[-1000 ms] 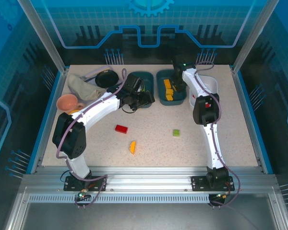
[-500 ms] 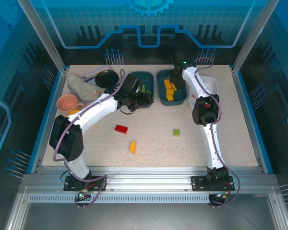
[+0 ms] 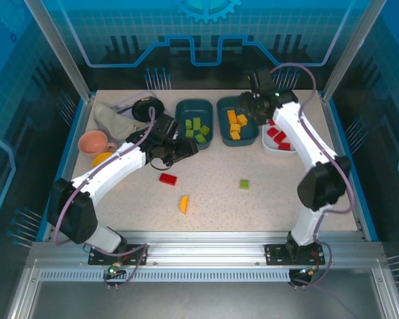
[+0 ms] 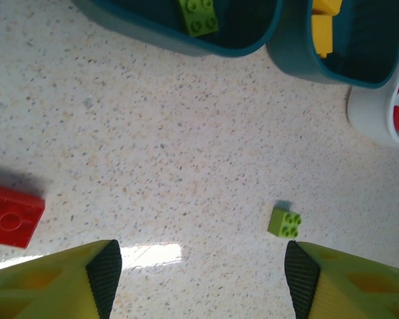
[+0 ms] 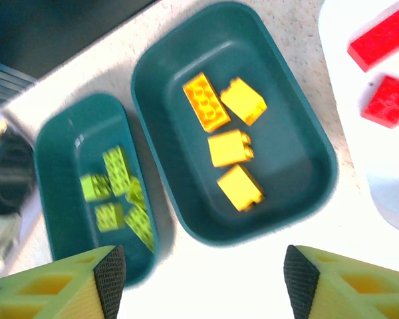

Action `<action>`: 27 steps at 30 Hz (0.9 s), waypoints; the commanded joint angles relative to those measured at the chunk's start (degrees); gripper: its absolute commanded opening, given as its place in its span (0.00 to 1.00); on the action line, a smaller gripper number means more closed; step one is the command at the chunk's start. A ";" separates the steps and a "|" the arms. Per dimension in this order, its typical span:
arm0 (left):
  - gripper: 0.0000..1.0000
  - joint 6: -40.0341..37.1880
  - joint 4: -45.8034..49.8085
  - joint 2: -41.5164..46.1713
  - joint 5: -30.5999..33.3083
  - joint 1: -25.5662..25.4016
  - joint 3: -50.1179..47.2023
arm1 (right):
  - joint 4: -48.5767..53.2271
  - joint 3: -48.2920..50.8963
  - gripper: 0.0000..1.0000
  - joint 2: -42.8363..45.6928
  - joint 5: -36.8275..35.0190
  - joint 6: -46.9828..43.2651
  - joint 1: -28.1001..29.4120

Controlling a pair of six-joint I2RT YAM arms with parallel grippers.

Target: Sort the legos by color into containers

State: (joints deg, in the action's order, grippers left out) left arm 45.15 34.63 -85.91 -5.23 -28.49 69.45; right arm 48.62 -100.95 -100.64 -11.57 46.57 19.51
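Observation:
My left gripper is going to move across the table and down onto the small green brick (image 3: pixel 244 184) (image 4: pixel 285 223) to close, because that brick is loose outside the tub of green ones.
Three legos lie loose on the table: a red one (image 3: pixel 167 178), an orange one (image 3: pixel 183 204) and a small green one (image 3: pixel 244 184). The containers stand in a row at the back. The left teal tub (image 3: pixel 186 108) holds green bricks, the middle teal tub (image 3: pixel 222 126) holds yellow and orange ones, and the white tub (image 3: pixel 271 145) holds red ones. My left gripper (image 3: pixel 186 147) is open and empty, just in front of the left tub. Below it the wrist view shows the red brick (image 4: pixel 10 214) and the green brick (image 4: pixel 284 222). My right gripper (image 3: pixel 246 113) hangs open and empty over the middle tub (image 5: pixel 292 139).
A black round dish (image 3: pixel 146 107), a crumpled grey cloth (image 3: pixel 110 119), a pink cup (image 3: pixel 93 141) and a round yellow-orange thing (image 3: pixel 102 158) crowd the back left corner. Blue rails edge the table on both sides.
The right arm's elbow swung out to the right, uncovering the white tub, and its jaws opened wider above the middle tub. My left gripper drew back from the left tub toward the front left.

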 commanded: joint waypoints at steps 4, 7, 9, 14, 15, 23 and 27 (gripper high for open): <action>0.69 1.63 0.48 -0.16 -1.09 -1.26 -2.23 | -0.67 22.48 0.67 13.19 1.25 -10.51 4.25; 0.69 0.56 0.81 -3.87 -1.74 -3.78 0.40 | 0.71 30.76 0.67 18.89 3.54 -10.66 4.85; 0.69 -0.29 1.35 -7.22 -2.31 -6.01 3.01 | 2.35 34.58 0.67 22.18 3.67 -11.38 5.27; 0.69 -1.46 4.60 -18.25 -2.41 -11.86 12.34 | 7.14 41.17 0.66 30.96 4.47 -14.30 5.45; 0.69 -1.40 5.24 -20.10 -2.41 -12.86 14.26 | 8.09 41.92 0.66 32.38 4.37 -14.55 5.43; 0.69 -2.45 13.76 -37.60 -0.91 -20.26 33.98 | 13.86 44.71 0.67 43.54 3.91 -16.38 5.11; 0.69 -2.60 18.42 -44.35 0.17 -22.79 42.20 | 15.48 44.66 0.68 47.97 3.40 -17.51 4.51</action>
State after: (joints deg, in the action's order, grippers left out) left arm 43.75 46.00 -127.07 -6.24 -49.87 107.13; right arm 60.77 -56.64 -55.33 -7.53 30.92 24.34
